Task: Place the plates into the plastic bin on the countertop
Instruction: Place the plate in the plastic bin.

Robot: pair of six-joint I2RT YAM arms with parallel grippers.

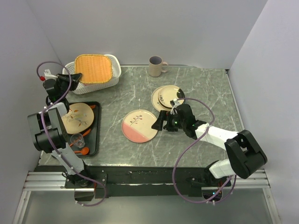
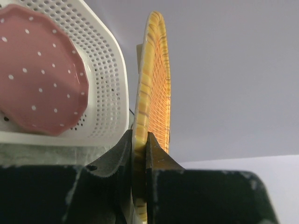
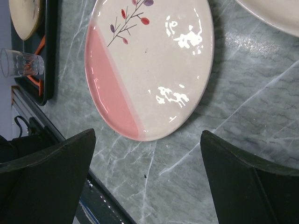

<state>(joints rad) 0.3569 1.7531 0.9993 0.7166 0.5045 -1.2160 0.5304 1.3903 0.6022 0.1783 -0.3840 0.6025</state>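
Note:
The left gripper lowers the tan-orange plate, still above the bin's rim, and releases it over the pink dotted plate (image 2: 43,72) next. That dotted plate lies in the bin (image 2: 105,74) below my left gripper.
My left gripper (image 1: 70,77) is shut on the rim of the tan-orange plate (image 1: 93,68), holding it over the white plastic bin (image 1: 114,74). In the left wrist view the plate (image 2: 154,88) stands edge-on between my jaws, and a pink dotted plate (image 2: 39,74) lies in the bin (image 2: 105,74). My right gripper (image 1: 159,123) is open and empty just right of the half-pink twig plate (image 1: 139,125), which also shows in the right wrist view (image 3: 149,65). Stacked pale plates (image 1: 167,97) lie behind it. A cream plate (image 1: 76,118) rests on the black tray (image 1: 95,135).
A beige mug (image 1: 156,66) stands at the back of the countertop (image 1: 205,93). The black tray also holds a small glass (image 1: 77,139) and orange utensils. White walls close in the left, back and right sides.

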